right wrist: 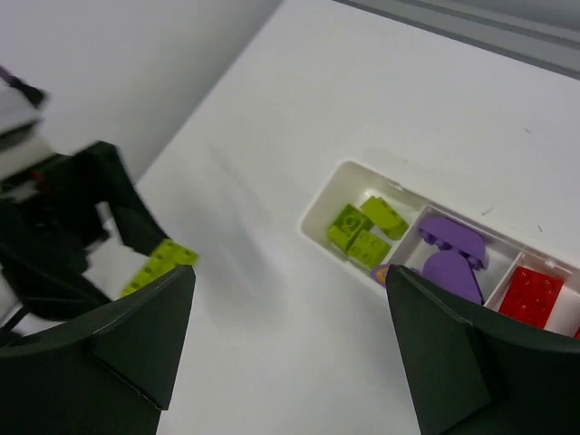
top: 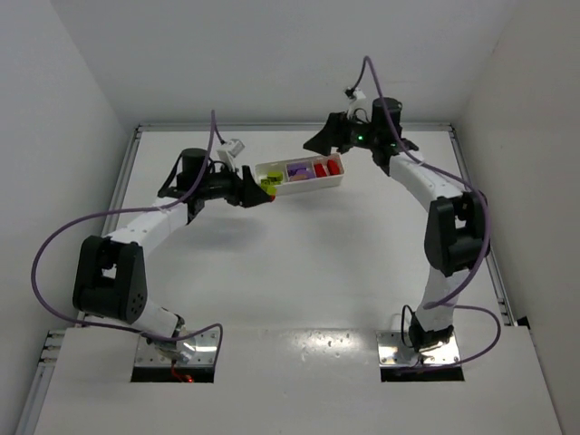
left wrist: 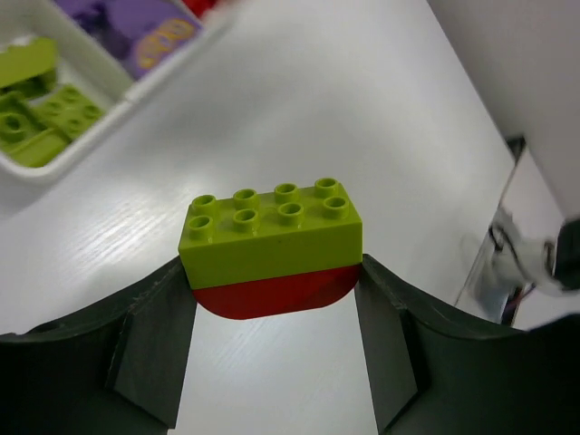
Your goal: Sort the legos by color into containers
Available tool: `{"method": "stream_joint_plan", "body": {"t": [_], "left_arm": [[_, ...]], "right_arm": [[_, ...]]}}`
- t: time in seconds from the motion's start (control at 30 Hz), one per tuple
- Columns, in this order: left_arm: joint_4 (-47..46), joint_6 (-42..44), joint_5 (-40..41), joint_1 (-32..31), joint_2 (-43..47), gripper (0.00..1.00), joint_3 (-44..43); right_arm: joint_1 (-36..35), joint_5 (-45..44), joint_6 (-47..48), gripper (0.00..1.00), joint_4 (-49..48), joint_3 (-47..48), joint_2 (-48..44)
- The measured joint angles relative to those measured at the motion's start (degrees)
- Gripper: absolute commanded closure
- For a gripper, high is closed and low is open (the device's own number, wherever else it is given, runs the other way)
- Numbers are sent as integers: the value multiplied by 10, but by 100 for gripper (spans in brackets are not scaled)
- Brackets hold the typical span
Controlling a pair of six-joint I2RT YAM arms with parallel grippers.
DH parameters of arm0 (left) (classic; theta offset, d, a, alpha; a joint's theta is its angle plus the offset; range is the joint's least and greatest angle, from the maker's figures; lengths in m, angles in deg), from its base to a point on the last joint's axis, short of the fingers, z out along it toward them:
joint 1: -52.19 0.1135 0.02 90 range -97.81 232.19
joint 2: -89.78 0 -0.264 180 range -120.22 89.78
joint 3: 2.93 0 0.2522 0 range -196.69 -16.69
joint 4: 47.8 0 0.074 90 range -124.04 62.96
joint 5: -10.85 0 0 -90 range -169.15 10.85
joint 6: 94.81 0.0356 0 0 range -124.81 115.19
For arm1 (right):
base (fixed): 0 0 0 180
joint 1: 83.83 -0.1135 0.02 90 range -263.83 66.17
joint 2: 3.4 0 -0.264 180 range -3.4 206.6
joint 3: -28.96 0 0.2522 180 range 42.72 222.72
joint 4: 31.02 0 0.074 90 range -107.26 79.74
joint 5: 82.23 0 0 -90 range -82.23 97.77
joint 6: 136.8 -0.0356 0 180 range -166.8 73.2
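My right gripper moves back and to the left in the top view, onto the lime green lego [right wrist: 159, 263] next, because it is stacked on a red lego.
My left gripper [left wrist: 272, 294] is shut on a lime green lego [left wrist: 270, 234] stacked on a red rounded lego [left wrist: 272, 292], held above the table. In the top view the left gripper [top: 258, 192] sits just left of the white tray [top: 308, 190]. Its three containers hold green legos [top: 268, 176], purple legos [top: 296, 169] and red legos [top: 323, 167]. My right gripper [top: 317, 141] is open and empty, hovering behind the tray. In the right wrist view the right gripper [right wrist: 290, 349] looks down on the tray [right wrist: 313, 216] and on the held lime lego [right wrist: 159, 263].
The tray's green legos [left wrist: 36, 118] and purple legos [left wrist: 136, 27] show at the top left of the left wrist view. White walls enclose the table on the left, back and right. The left arm [right wrist: 63, 227] stands at the left of the right wrist view.
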Motion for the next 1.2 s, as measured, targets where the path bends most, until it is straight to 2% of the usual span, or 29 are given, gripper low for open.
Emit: {"method": "stream_joint_plan", "body": {"t": [0.1, 0.2, 0.33, 0.43, 0.6, 0.77, 1.2], "left_arm": [[13, 96, -60, -21, 9, 100, 19], [53, 186, -73, -58, 21, 100, 18], [106, 263, -43, -105, 22, 100, -12], [121, 295, 12, -133, 22, 100, -27], [134, 325, 105, -160, 22, 100, -31], [135, 334, 158, -168, 22, 100, -34], [128, 325, 160, -177, 23, 100, -39]], "right_arm": [[36, 96, -7, 14, 9, 0, -26], [54, 162, -3, 16, 56, -1, -30], [43, 204, 38, 17, 165, -22, -30], [26, 213, 75, 17, 241, -27, -30], [4, 222, 124, 18, 332, -36, -40], [-2, 228, 144, 18, 364, -40, -50], [-40, 216, 134, 18, 344, -42, -45]]}}
